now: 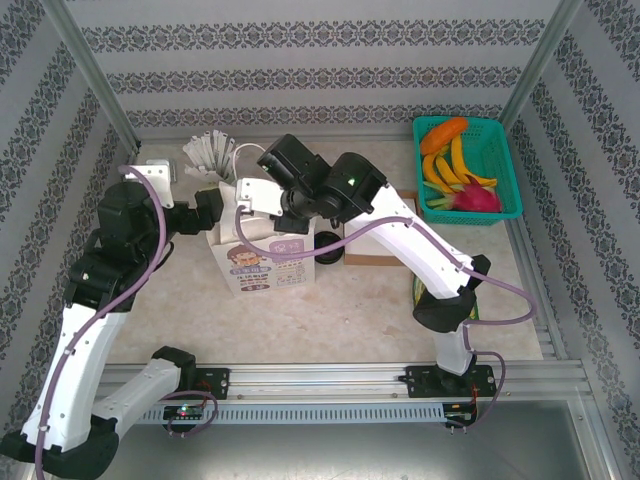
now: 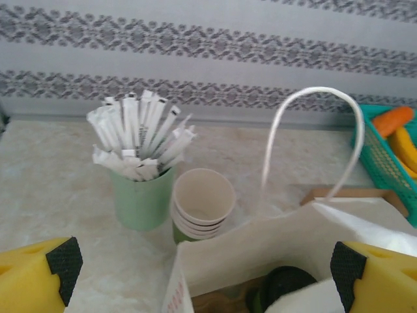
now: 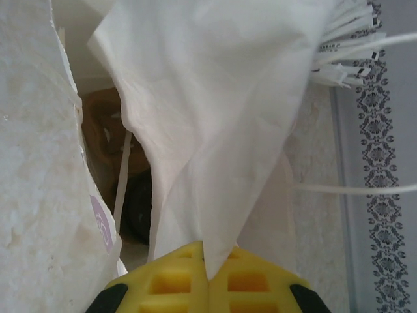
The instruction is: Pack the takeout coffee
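Observation:
My right gripper is over the bag's opening and needs to stay there first. Then it should open its fingers to let go of the napkin's corner.
The takeout coffee [image 2: 285,285] stands inside the white paper bag [image 2: 260,244], where its black lid and a sliver of green side show. In the right wrist view the dark lid [image 3: 137,202] lies deep in the bag [image 3: 39,163]. My right gripper [image 3: 208,257] is shut on the corner of a white paper napkin [image 3: 215,117], which hangs over the bag's mouth. My left gripper [image 2: 206,264] is open, with its fingers either side of the bag's near rim. From above, the bag [image 1: 255,268] sits mid-table with the left gripper [image 1: 205,215] at its left and the right gripper [image 1: 265,212] over it.
A pale green cup of white wrapped sticks [image 2: 140,195] and a stack of cream paper cups [image 2: 203,199] stand behind the bag. A brown board [image 1: 375,257] and a black round thing [image 1: 325,242] lie right of the bag. A teal fruit basket [image 1: 500,150] sits at the back right.

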Robot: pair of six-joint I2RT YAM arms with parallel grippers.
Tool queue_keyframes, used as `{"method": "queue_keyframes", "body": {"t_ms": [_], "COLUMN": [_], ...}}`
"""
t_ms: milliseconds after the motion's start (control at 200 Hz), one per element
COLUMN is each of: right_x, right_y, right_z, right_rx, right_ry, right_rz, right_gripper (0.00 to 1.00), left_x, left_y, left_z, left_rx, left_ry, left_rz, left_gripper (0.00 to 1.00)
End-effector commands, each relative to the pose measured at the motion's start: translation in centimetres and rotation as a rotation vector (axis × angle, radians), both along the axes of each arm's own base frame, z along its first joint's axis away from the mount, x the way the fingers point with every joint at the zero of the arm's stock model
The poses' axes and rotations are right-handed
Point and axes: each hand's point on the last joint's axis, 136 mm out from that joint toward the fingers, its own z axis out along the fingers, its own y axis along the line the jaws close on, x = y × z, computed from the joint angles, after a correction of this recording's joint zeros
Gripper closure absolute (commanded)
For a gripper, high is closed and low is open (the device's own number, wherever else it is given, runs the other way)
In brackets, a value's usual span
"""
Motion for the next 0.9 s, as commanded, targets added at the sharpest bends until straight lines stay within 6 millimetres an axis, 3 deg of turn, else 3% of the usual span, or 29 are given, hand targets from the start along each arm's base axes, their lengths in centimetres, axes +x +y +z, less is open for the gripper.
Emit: {"method": "queue_keyframes", "body": {"t_ms": [0,145,390,475,570,690,804,834,894], "right_x": [-1.0,-2.5,-1.6,-1.6,-1.5,-1.5,-1.4,-1.2,-0.8], "right_y": [-0.8,1.0,1.4,1.3,1.3,0.8,0.2,0.1,-0.3], "right_z": [0.8,-0.3,-0.3,-0.2,-0.1,1.1,2.9,3.3,3.8], "right_rx": [0.026,0.059,0.065,0.074,0.086,0.143,0.246,0.273,0.32], "right_ry": [0.036,0.122,0.1,0.096,0.091,0.096,0.139,0.153,0.186], "right_rz": [0.02,0.128,0.132,0.135,0.128,0.111,0.083,0.074,0.048], "right_gripper": [1.0,1.0,1.0,1.0,1.0,1.0,0.69,0.63,0.36], "left_x": [-0.9,-2.5,-1.5,-1.1,-1.2,-1.1,-1.0,-1.0,-1.2], "left_y": [-1.7,-5.7,-7.3,-7.6,-7.9,-7.7,-7.6,-7.6,-7.8], "left_z": [1.6,1.8,0.7,0.4,0.2,0.2,0.0,0.0,-0.1], "left_rx": [0.011,0.048,0.129,0.134,0.127,0.141,0.174,0.185,0.206], "left_ry": [-0.095,-0.185,-0.136,-0.116,-0.113,-0.124,-0.142,-0.149,-0.169], "left_rz": [-0.132,-0.412,-0.54,-0.567,-0.599,-0.599,-0.607,-0.615,-0.641], "left_gripper": [0.0,0.0,0.15,0.3,0.55,0.8,0.99,1.0,1.0]}}
